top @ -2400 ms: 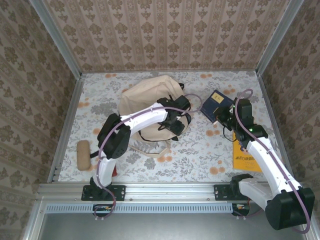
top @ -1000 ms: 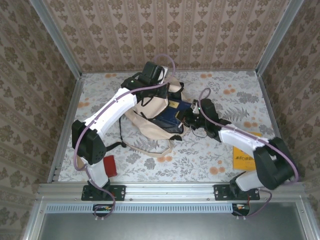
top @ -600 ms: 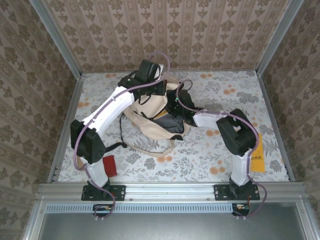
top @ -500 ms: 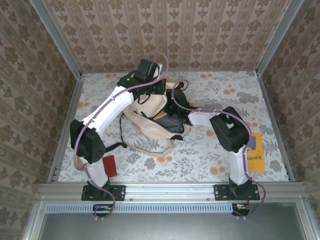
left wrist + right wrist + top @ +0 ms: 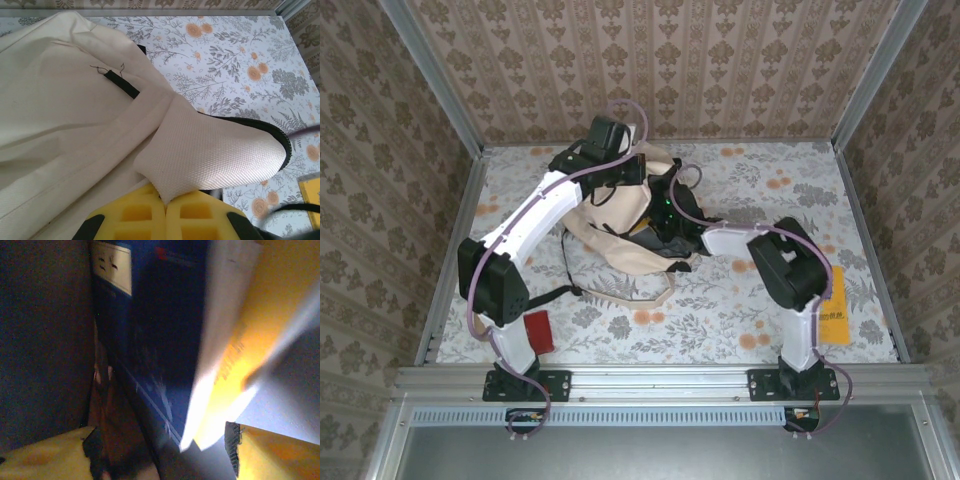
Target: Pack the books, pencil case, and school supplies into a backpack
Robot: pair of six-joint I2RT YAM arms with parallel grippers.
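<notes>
The backpack's opening [image 5: 645,238] is nearer my base, and books already stand inside the backpack. My left gripper should move back toward it and release the fold of woven flap.
The cream-beige backpack [image 5: 610,215] lies at the back middle of the table. My left gripper [image 5: 618,165] is at its top, shut on a fold of the woven flap [image 5: 215,150], and holds the opening up; in the left wrist view the gripper [image 5: 167,200] pinches that cloth. My right gripper [image 5: 662,215] is inside the opening. In the right wrist view it [image 5: 160,460] stands open in the dark interior, a navy book [image 5: 160,340] and a yellow one [image 5: 240,355] just ahead of its fingers. The red squarish item [image 5: 538,330] lies near the left base. The pencil case is hidden.
A yellow-orange book [image 5: 832,315] lies on the floral table [image 5: 740,310] beside the right arm's elbow. A backpack strap [image 5: 620,300] trails toward the front. Patterned walls and metal rails close in the table on three sides.
The right gripper carried the navy book from the right side into the backpack and now sits slightly deeper. The left gripper rose to the backpack's top and holds the flap, shifted a little left.
</notes>
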